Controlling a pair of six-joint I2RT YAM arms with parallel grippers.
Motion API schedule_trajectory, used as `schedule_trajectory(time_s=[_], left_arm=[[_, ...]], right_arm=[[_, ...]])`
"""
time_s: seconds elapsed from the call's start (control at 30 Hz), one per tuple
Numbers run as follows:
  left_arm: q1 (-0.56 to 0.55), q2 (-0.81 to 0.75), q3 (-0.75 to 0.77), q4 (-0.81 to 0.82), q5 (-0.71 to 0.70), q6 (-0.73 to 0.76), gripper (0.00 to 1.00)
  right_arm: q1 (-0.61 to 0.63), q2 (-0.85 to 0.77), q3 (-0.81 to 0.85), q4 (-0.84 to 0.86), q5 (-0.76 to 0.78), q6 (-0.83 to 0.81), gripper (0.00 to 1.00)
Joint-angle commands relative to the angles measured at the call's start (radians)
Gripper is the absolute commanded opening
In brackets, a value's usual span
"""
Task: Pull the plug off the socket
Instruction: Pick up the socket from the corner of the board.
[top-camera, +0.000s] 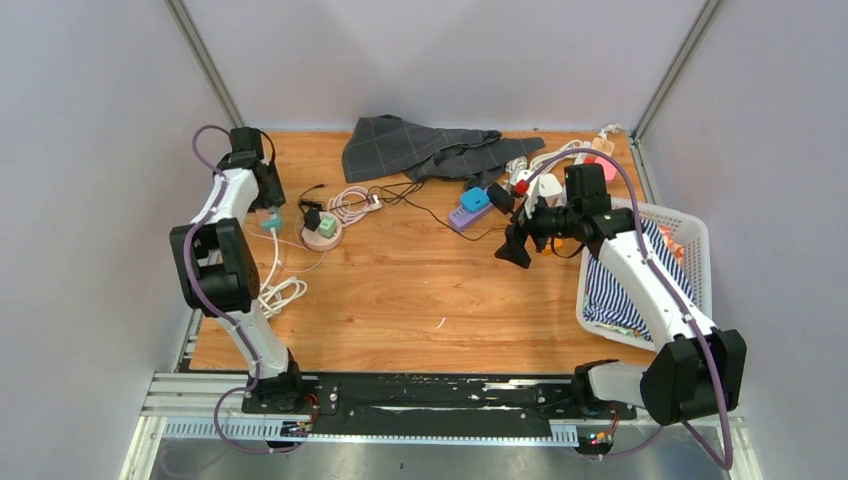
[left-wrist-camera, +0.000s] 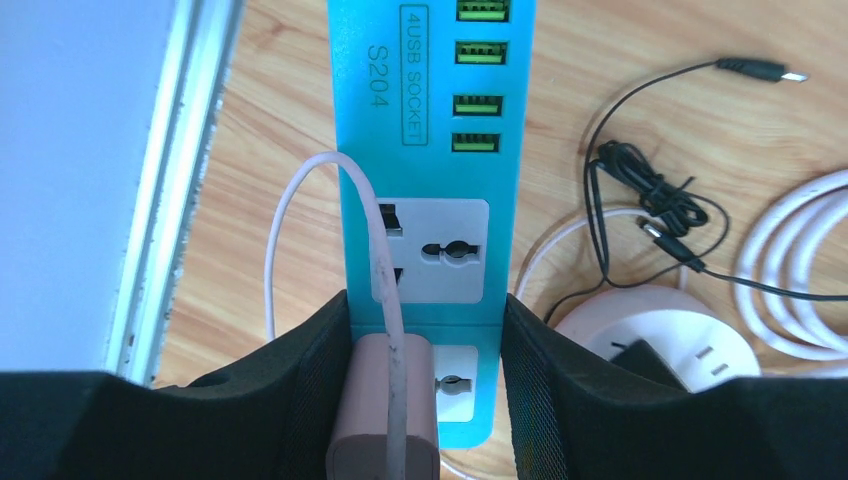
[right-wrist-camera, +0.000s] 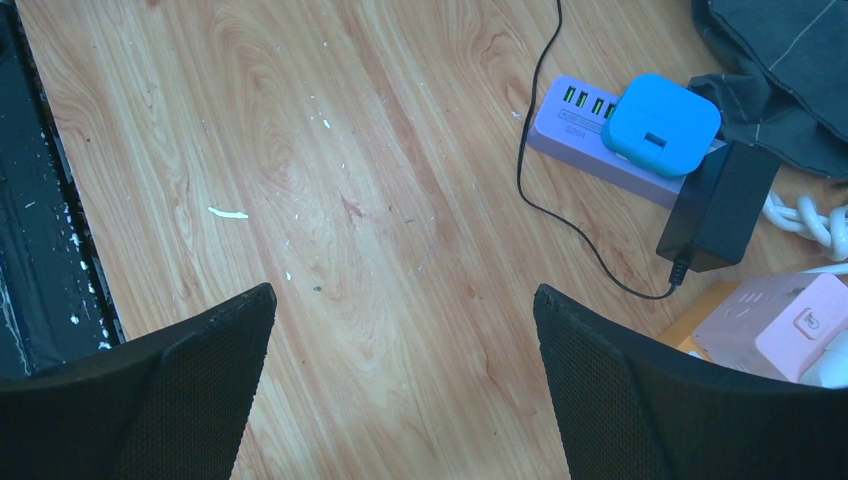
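Observation:
Bare wood clear of cables lies right of my left gripper in the top view. It lifts the socket strip across next, lowers and releases it.
A teal socket strip (left-wrist-camera: 430, 160) is held in my left gripper above the wooden table at the far left (top-camera: 270, 221). A dusty pink plug (left-wrist-camera: 370, 400) with a pale cable sits in its nearest outlet. My left gripper (left-wrist-camera: 425, 300) reaches down over that end of the strip, one finger against each long edge, and the plug stands between the fingers against the left one. My left gripper (top-camera: 268, 212) covers the plug in the top view. My right gripper (top-camera: 515, 245) hangs open over bare wood (right-wrist-camera: 402, 292), holding nothing, far from the teal strip.
A round pink socket (left-wrist-camera: 660, 330) with a black plug sits just right of the teal strip, among black and white cables. A purple strip (right-wrist-camera: 590, 135) with a blue adapter, a grey cloth (top-camera: 420, 150) and a white basket (top-camera: 690, 230) lie on the right.

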Motion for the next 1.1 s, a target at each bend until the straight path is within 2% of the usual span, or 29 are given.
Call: schedule_trajectory(time_s=[0.0,0.47,1.07], left_arm=[[0.005,-0.120,0.003,0.018,-0.035,0.011,0.00],[0.005,-0.420,-0.081,0.035,0.055,0.020,0.00],[0.004,-0.651,0.028,0.003,0.180,-0.051,0.00]], right_arm=[[-0.014,-0.024,-0.016,0.004,-0.033,0.015,1.00],[-0.012,-0.022,-0.013,0.006,-0.055,0.026,1.00],[-0.013,-0.027,-0.016,0.012,-0.073,0.041,1.00]])
